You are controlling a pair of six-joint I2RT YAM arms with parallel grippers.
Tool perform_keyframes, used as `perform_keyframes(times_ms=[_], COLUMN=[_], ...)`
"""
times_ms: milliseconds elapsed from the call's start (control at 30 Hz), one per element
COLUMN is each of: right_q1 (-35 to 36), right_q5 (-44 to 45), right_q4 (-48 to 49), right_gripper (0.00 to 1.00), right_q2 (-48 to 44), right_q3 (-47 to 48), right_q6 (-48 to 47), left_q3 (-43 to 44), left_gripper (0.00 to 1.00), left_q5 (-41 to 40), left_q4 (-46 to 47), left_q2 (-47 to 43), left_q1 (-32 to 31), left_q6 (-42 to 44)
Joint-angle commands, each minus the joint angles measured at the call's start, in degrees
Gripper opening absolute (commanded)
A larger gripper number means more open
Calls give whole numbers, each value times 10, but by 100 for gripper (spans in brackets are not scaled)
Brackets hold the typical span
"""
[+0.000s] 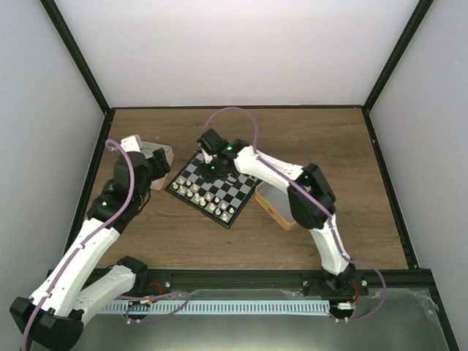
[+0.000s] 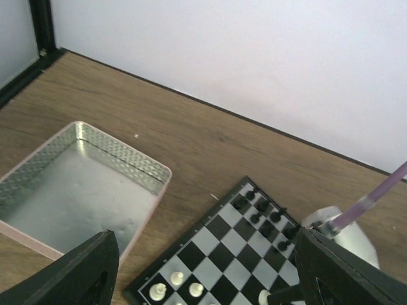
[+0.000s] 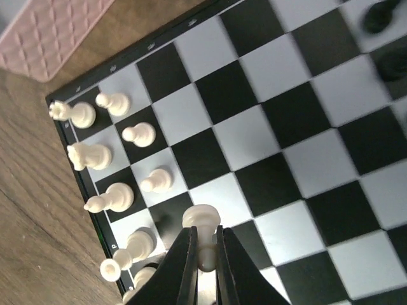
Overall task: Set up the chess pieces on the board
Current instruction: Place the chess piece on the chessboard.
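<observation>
The dark square in the pawn row is still empty, so my right gripper will next move back, lower the pawn (image 3: 202, 223) onto that square and release it.
The black-and-grey board (image 1: 213, 187) lies mid-table, with cream-white chess pieces (image 1: 196, 193) along its near-left edge and black ones at its far side. In the right wrist view my right gripper (image 3: 205, 254) is shut on a cream-white pawn (image 3: 202, 223), held just above the board (image 3: 280, 127) beside the white rows (image 3: 121, 197). In the top view it (image 1: 217, 151) hangs over the middle of the board. My left gripper (image 1: 148, 170) is open and empty, left of the board, its dark fingers (image 2: 82, 273) framing the board's corner (image 2: 222, 254).
A pink tin (image 2: 82, 184) with an empty silver inside sits left of the board, under my left wrist. A tan tin (image 1: 274, 205) lies right of the board, partly under my right arm. Black frame rails (image 1: 234, 107) edge the wooden table.
</observation>
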Motion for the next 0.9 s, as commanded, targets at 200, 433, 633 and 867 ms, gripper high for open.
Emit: perform_keyframes(times_ms=[200, 433, 633, 867], right_q1=[51, 53, 53, 54], right_q5=[42, 31, 36, 17], right_q4=[-131, -168, -177, -165], right_gripper=[4, 4, 4, 7], right_q2=[114, 142, 147, 149], right_q3=[155, 179, 179, 187], right_q6=[-65, -76, -76, -82], left_q3=[-23, -28, -30, -31], left_gripper=[77, 78, 78, 78], left_q5=[-97, -92, -85, -83], left_q4=[3, 7, 11, 13], left_q2=[-48, -43, -37, -35], left_q1=[4, 4, 4, 4], left_q6=[13, 16, 17, 18])
